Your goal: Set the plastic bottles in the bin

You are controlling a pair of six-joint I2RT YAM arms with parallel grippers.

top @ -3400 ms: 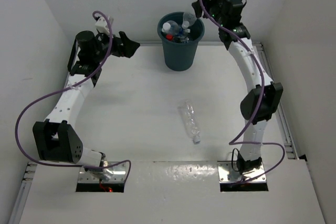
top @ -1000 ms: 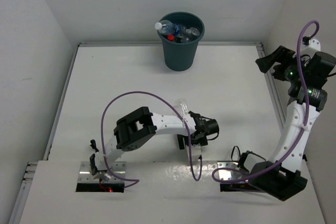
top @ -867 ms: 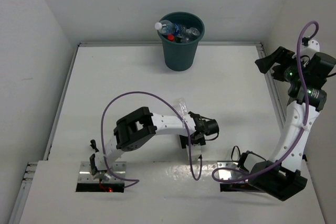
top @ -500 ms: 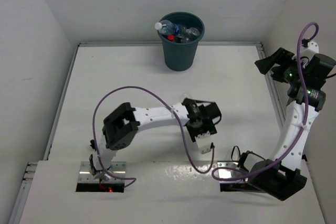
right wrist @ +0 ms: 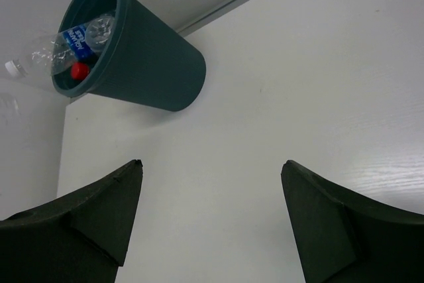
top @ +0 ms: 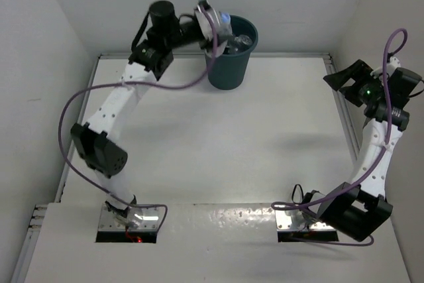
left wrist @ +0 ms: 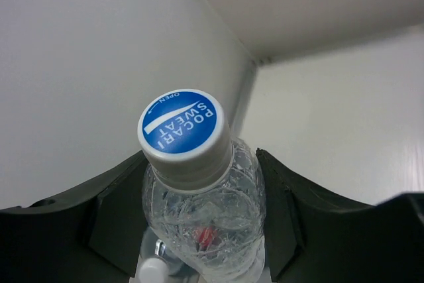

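Observation:
The bin's opening (top: 241,34) lies below my left gripper and to its right in the top view, so I will move down and across the bin's rim to release the crumpled bottle.
My left gripper (top: 211,30) is shut on a clear crumpled plastic bottle (top: 222,23) and holds it over the left rim of the dark teal bin (top: 228,65) at the table's back. In the left wrist view the bottle (left wrist: 202,213) fills the gap between the black fingers (left wrist: 116,213), its blue-topped cap (left wrist: 180,124) toward the camera. More bottles (right wrist: 73,43) lie inside the bin (right wrist: 149,64), one with a red cap (right wrist: 80,71). At the far right my right gripper (top: 342,77) hangs open and empty; its wrist view shows the gripper (right wrist: 212,167) above bare table.
White walls close in the table at the back and on both sides. A raised rail (top: 341,107) runs along the right edge of the table. The left arm's purple cable (top: 99,91) loops over the left side.
The left gripper closed on the bottle lying mid-table and carried it back and up to the bin's rim. The right arm moved away from the bin to the far right.

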